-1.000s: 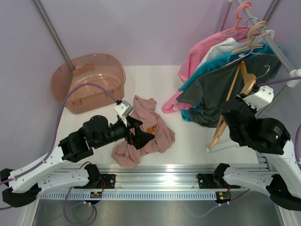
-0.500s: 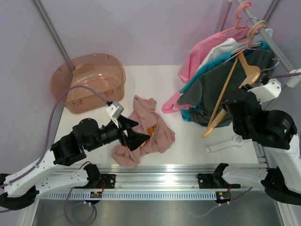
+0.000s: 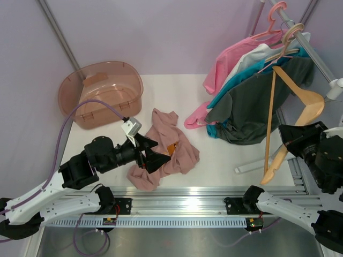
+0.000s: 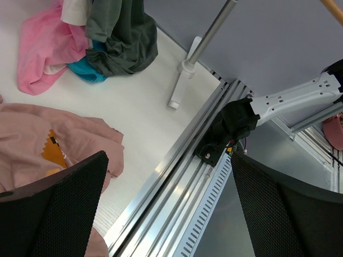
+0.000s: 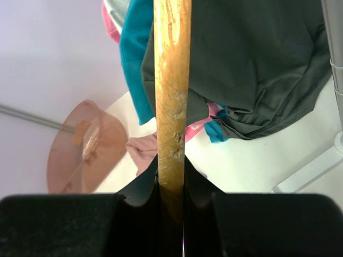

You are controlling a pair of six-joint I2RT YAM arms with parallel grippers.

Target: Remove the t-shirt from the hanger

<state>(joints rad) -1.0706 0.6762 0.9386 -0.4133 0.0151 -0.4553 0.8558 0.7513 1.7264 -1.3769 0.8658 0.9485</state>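
Next, my right gripper moves outward, turning the wooden hanger onto the rack's bare bar [image 3: 316, 57] beside the dark grey garment, and releases it, since it's empty.
The mauve-pink t-shirt [image 3: 170, 150] lies crumpled on the white table, off the hanger; its print shows in the left wrist view [image 4: 48, 152]. My left gripper [image 3: 155, 155] hovers open and empty over the shirt's near edge. My right gripper [image 3: 292, 144] is shut on the wooden hanger [image 3: 292, 107] and holds it up at the right, in front of the hanging clothes. In the right wrist view the hanger's wooden arm [image 5: 172, 96] runs straight up from between the shut fingers.
A pink plastic basin [image 3: 102, 93] stands at the back left. A clothes rack [image 3: 316, 59] at the right carries pink, white, teal and dark grey garments [image 3: 252, 107] on pink and wooden hangers. The rack's white foot [image 3: 257, 165] lies on the table. A metal rail [image 3: 182, 195] runs along the near edge.
My right gripper has swung the wooden hanger right and up, away from the table. My left gripper has pulled back slightly toward the near left, open over the shirt.
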